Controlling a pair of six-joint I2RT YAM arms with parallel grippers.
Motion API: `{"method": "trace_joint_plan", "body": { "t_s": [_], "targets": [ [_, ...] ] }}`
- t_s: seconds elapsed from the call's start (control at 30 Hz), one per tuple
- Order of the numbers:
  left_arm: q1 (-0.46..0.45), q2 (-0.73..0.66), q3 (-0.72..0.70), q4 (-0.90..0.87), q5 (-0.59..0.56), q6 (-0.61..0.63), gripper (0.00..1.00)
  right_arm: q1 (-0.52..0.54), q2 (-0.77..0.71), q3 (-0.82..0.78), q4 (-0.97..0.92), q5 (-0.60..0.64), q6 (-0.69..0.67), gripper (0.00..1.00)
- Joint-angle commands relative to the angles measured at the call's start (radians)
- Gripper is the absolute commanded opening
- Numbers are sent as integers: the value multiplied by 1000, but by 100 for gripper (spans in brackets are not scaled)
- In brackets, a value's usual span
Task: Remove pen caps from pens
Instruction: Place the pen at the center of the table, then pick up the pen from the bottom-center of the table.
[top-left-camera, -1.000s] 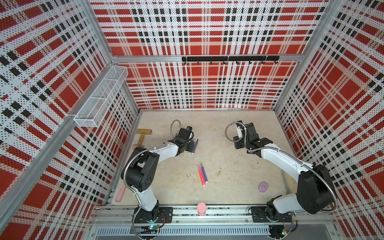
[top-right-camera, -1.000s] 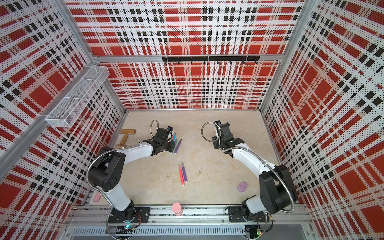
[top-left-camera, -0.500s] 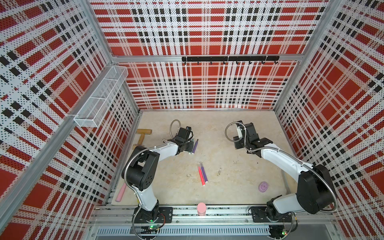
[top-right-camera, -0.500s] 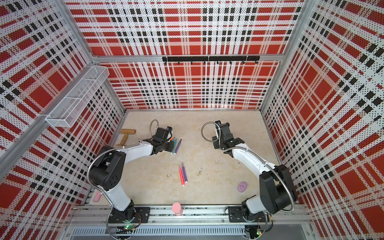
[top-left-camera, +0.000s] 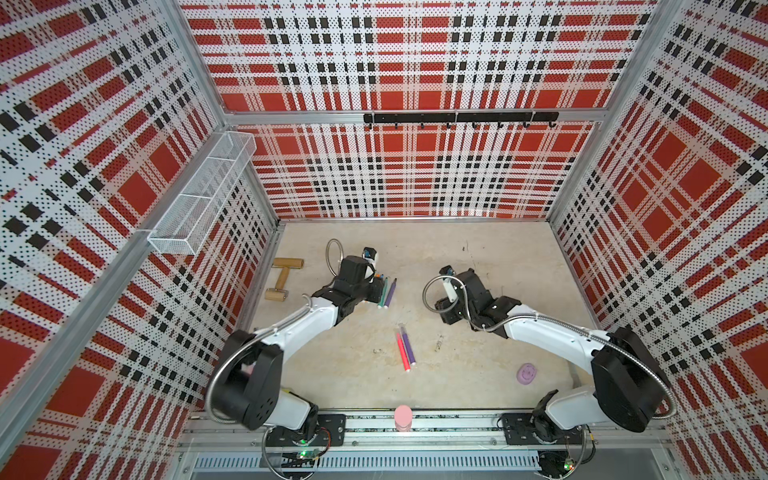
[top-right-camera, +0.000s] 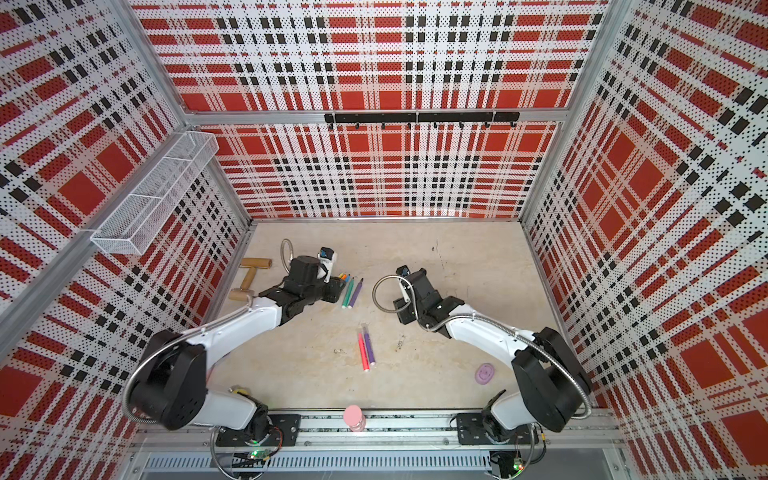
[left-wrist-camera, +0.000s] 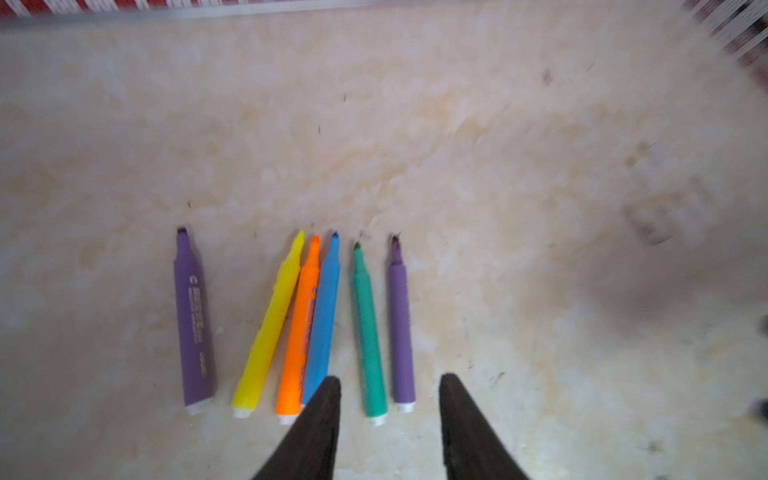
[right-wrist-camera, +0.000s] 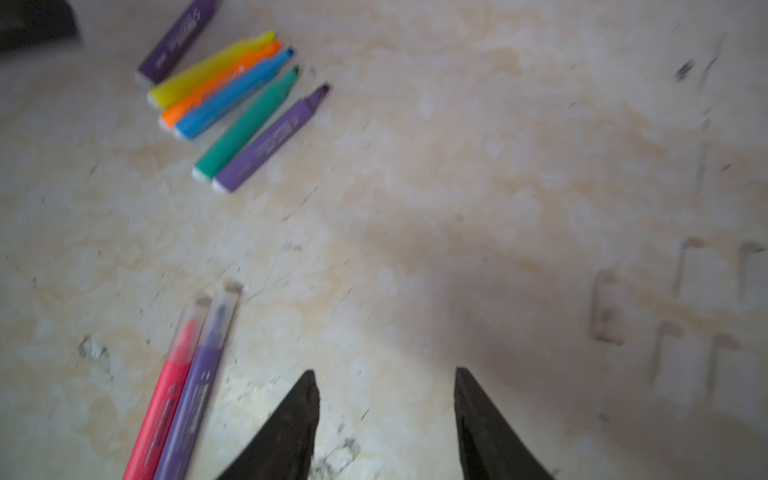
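Observation:
I should move my right gripper back and down onto the purple pen's body (top-left-camera: 406, 340) (right-wrist-camera: 202, 370) just behind its clear cap, since that pen is below and back from my fingertips.
Several uncapped pens lie in a row in the left wrist view: thick purple (left-wrist-camera: 193, 320), yellow (left-wrist-camera: 270, 328), orange (left-wrist-camera: 301, 332), blue (left-wrist-camera: 324, 320), green (left-wrist-camera: 368, 332) and slim purple (left-wrist-camera: 401, 328). My left gripper (left-wrist-camera: 390, 380) hovers open over their white ends, holding nothing. A pink pen (right-wrist-camera: 166, 399) and a purple pen (right-wrist-camera: 199, 374) lie side by side mid-table, each with its clear pen cap (right-wrist-camera: 224, 307) on. My right gripper (right-wrist-camera: 385, 376) is open and empty beside them. Several pale loose caps (right-wrist-camera: 606, 307) lie blurred further off. In a top view the row (top-left-camera: 386, 293) and the pair (top-left-camera: 405, 349) show.
A wooden roller (top-left-camera: 284, 276) lies by the left wall. A lilac smiley disc (top-left-camera: 526, 373) sits at the front right and a thick pink cylinder (top-left-camera: 403, 417) stands on the front rail. A wire basket (top-left-camera: 199, 199) hangs on the left wall.
My left gripper has opened and risen from the blue pen, which stays lying in the row. The right arm has moved to the left and down.

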Motion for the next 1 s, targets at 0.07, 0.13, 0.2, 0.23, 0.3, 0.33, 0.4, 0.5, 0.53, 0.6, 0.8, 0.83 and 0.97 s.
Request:
{"method": "trace_joint_plan", "body": {
  "t_s": [0.07,0.13,0.2,0.23,0.3,0.33,0.4,0.5,0.53,0.6,0.8,0.83,0.97],
  "targets": [
    [-18,-185,-31,59,54,-29,50,89,-41,-69,150,-49,133,56],
    [-34,-223,-45,64,55,-37,51,117,-21,-70,176,-82,149,56],
    [-47,-245,-53,62,60,-45,51,141,-2,-67,203,-98,158,56],
    [-54,-257,-57,61,58,-48,52,154,12,-62,209,-97,163,57],
    [-66,-280,-62,55,54,-55,52,178,40,-47,215,-87,166,56],
    [-73,-295,-64,49,46,-57,53,189,60,-35,210,-75,166,56],
    [-88,-322,-64,41,36,-60,53,205,100,-15,202,-60,162,56],
    [-108,-360,-66,30,24,-64,54,214,154,6,213,-71,157,56],
    [-116,-372,-66,28,18,-64,55,215,166,12,209,-66,158,55],
    [-128,-389,-68,19,-1,-65,55,217,177,10,218,-64,159,54],
    [-146,-415,-80,13,-26,-63,56,236,223,33,213,-51,157,54],
    [-146,-418,-82,13,-29,-63,57,241,233,38,212,-48,156,54],
    [-149,-427,-91,15,-41,-59,57,248,262,53,216,-44,160,53]
  ]
}}
